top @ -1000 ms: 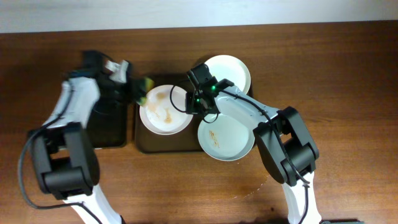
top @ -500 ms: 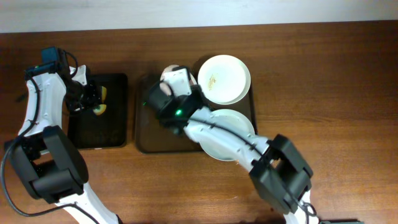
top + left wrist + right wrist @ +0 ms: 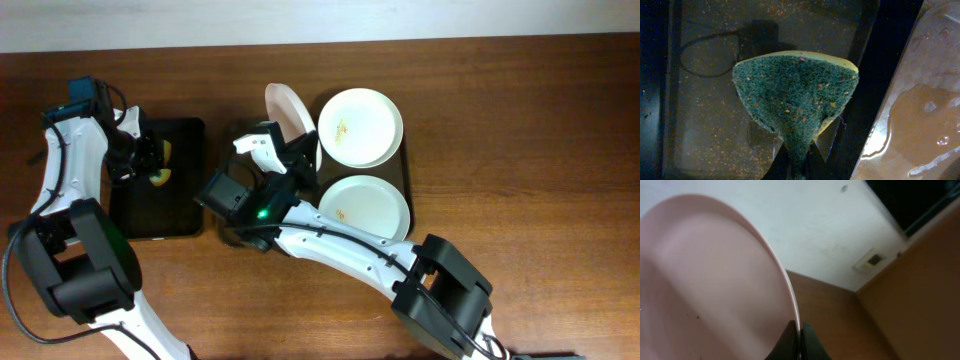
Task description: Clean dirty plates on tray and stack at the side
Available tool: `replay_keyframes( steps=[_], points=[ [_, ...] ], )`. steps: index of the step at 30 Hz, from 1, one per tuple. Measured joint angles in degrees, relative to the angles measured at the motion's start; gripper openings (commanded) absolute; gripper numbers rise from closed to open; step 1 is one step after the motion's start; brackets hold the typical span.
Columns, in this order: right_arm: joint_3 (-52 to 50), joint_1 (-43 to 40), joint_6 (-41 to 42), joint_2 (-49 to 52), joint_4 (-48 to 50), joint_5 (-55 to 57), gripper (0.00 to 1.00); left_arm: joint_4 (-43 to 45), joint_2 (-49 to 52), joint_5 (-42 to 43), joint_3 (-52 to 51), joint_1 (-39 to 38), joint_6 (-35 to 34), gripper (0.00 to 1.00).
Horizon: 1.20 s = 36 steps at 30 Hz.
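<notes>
I will next swing my right gripper off the tray, move it down and release the cream plate's rim, because the bare table is below and to its right in the overhead view.
My right gripper is shut on the rim of a cream plate and holds it tilted on edge above the back left of the dark-brown tray. In the right wrist view the plate fills the left side, with the fingers pinching its rim. Two more plates lie flat on the tray, one at the back right and one at the front right, each with small orange smears. My left gripper is shut on a green-and-yellow sponge over the narrow black tray.
The black tray holds shallow water flecked with crumbs. A glossy brown surface with a puddle lies right of it. My right arm crosses the front of the brown tray. Bare wooden table lies to the right.
My left gripper carried the sponge from the plate to the black tray. My right arm kept its grip on that plate's rim and lifted it up on edge.
</notes>
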Motion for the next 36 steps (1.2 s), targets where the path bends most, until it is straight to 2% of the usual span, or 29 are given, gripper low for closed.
replay_keyframes(
  steps=[2, 5, 8, 9, 11, 13, 14, 18, 21, 23, 24, 28, 31, 33, 36],
  points=[
    [0.0, -1.88, -0.07, -0.79, -1.2, -7.61, 0.04, 0.59, 0.0, 0.02, 0.0, 0.0, 0.0, 0.01],
    [-0.02, -8.61, 0.0, -6.03, -2.73, -24.68, 0.04, 1.29, 0.0, -0.02, 0.0, -0.26, 0.0, 0.01],
    [0.31, -26.08, 0.04, -17.38, -8.79, -52.92, 0.04, 2.69, 0.02, -0.15, 0.0, -2.75, 0.0, 0.01],
    [0.74, -35.54, 0.04, -19.34, -13.42, -63.89, 0.04, 3.37, 0.02, -0.13, 0.0, -4.07, 0.0, 0.01],
    [0.79, -45.29, 0.2, -19.63, -18.12, -73.85, 0.04, 3.98, 0.04, -0.24, 0.0, -6.01, 0.02, 0.01],
    [0.63, -59.58, 0.11, -18.71, -23.78, -81.22, 0.04, 4.15, 0.04, -0.59, 0.0, -7.8, 0.02, 0.01],
    [0.61, -63.98, -0.02, -17.9, -24.68, -82.77, 0.04, 4.24, 0.07, -0.61, 0.0, -8.63, 0.0, 0.01],
    [-7.72, -74.05, -0.31, -15.12, -18.56, -85.79, 0.04, 5.99, 0.07, -1.05, 0.0, -11.41, 0.0, 0.01],
    [-17.31, -76.59, -0.39, -13.88, -11.3, -86.16, 0.06, 8.35, 0.07, -1.22, 0.0, -14.25, 0.02, 0.01],
    [-23.5, -76.63, -0.42, -13.62, -5.25, -86.79, 0.4, 9.27, 0.07, -1.22, 0.0, -15.37, 0.02, 0.01],
    [-24.59, -76.63, -0.61, -13.62, -4.83, -86.86, 0.48, 9.66, 0.07, -1.22, 0.0, -15.72, 0.02, 0.01],
    [-23.37, -76.52, -1.62, -13.7, -9.92, -90.42, 0.51, 10.49, 0.07, -1.22, 0.0, -16.13, 0.0, 0.01],
    [-17.53, -74.73, -4.7, -17.46, -15.37, -99.27, 0.52, 10.62, 0.07, -1.22, 0.0, -16.13, 0.0, 0.01],
    [-15.63, -69.37, -5.84, -22.27, -17.46, -105.13, 0.49, 10.54, 0.07, -1.22, 0.0, -16.13, 0.0, 0.01],
    [-16.81, -60.48, -4.2, -22.56, -20.59, -104.21, 0.48, 10.47, 0.07, -1.25, 0.0, -16.13, 0.0, 0.01]
  ],
)
